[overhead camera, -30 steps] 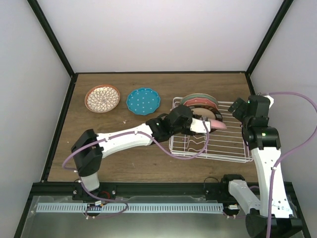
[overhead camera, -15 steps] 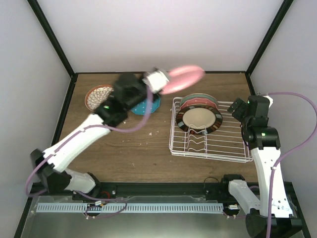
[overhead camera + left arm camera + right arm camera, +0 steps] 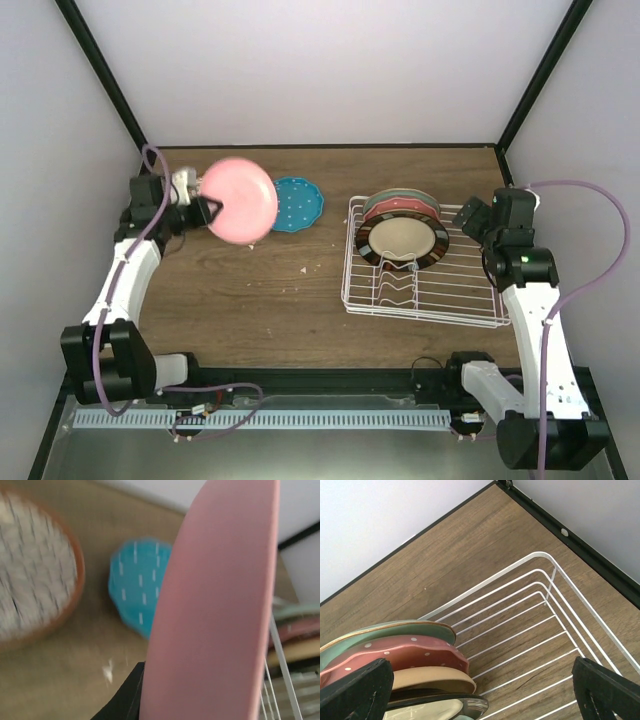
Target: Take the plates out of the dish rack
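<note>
The clear wood short of the teal plate is below and back, so my left gripper will go back and down next and release the pink plate [image 3: 240, 199].
My left gripper [image 3: 208, 210] is shut on the plain pink plate [image 3: 240, 199] and holds it tilted above the table's back left. It hides the petal-patterned plate in the top view. That plate [image 3: 35, 565] shows below in the left wrist view, with the teal dotted plate [image 3: 135, 585] beside it. The teal plate [image 3: 298, 203] lies flat on the table. The white dish rack [image 3: 470, 290] holds the pale green [image 3: 400, 196], red-pink [image 3: 410, 207] and tan dark-rimmed [image 3: 402, 240] plates upright. My right gripper [image 3: 478, 218] is open at the rack's right end, beside those plates [image 3: 405, 652].
Black frame posts and white walls close in the table on the left, back and right. The rack's front half [image 3: 430, 300] holds only bare wire tines. Small crumbs [image 3: 305, 268] lie on the wood left of the rack.
My left arm has swung the pink plate from the rack, over the back middle, to the back left, above the petal-patterned plate. My right gripper has barely shifted.
</note>
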Robot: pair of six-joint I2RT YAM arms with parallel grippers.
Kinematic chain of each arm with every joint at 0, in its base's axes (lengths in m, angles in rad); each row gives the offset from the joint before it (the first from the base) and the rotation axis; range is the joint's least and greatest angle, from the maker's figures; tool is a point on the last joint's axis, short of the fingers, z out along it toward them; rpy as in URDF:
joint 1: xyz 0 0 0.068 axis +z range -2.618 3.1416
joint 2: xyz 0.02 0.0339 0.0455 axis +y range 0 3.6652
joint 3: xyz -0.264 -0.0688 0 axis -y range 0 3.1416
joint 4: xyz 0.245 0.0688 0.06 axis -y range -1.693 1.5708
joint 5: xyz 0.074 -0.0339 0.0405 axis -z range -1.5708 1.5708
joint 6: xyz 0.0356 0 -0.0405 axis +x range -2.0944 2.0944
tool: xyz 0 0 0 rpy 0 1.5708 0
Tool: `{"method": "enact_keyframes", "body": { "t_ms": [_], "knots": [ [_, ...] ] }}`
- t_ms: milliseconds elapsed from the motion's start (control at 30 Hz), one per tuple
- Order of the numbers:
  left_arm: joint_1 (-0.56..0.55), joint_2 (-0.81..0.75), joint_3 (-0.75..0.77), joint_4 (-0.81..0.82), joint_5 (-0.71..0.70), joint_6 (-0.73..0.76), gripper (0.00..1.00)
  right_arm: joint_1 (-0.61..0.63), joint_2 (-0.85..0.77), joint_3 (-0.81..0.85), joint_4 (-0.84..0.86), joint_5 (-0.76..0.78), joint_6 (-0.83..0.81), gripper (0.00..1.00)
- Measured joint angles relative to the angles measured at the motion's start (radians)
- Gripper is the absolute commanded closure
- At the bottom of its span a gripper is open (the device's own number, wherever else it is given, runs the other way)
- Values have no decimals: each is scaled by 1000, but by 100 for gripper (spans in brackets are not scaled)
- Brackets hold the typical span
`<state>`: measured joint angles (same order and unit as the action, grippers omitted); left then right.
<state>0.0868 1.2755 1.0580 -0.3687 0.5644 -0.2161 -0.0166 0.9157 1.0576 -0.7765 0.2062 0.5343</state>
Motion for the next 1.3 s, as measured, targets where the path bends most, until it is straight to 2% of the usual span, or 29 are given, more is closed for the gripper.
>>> {"method": "enact_keyframes", "body": {
  "t_ms": [67, 200, 367, 533, 800, 1100, 1167, 1233, 1300],
  "knots": [
    [12, -2, -103, -60, 61, -32, 96, 0, 10, 0, 3, -3, -5, 0],
    [21, -39, -211, -121, 145, -75, 96, 0, 20, 0, 7, -5, -17, 0],
    [61, -134, -337, -105, 202, -136, 96, 0, 25, 0, 8, -12, -19, 0],
    [39, -123, -452, -97, 207, -185, 96, 0, 25, 0, 7, -14, -19, 0],
    [-85, -94, -491, -41, 178, -222, 96, 0, 25, 0, 6, -16, -18, 0],
    [-103, 21, -499, -11, 142, -257, 96, 0, -8, 0, -8, 4, -11, 0],
    [-103, 43, -500, -16, 136, -257, 92, 0, -28, 0, -12, 13, -6, 0],
    [-103, 53, -502, -18, 137, -257, 81, 0, -39, 0, -16, 20, -2, 0],
    [-103, 59, -503, -18, 143, -257, 66, 0, -50, 0, -25, 29, 2, 0]
  ]
}}
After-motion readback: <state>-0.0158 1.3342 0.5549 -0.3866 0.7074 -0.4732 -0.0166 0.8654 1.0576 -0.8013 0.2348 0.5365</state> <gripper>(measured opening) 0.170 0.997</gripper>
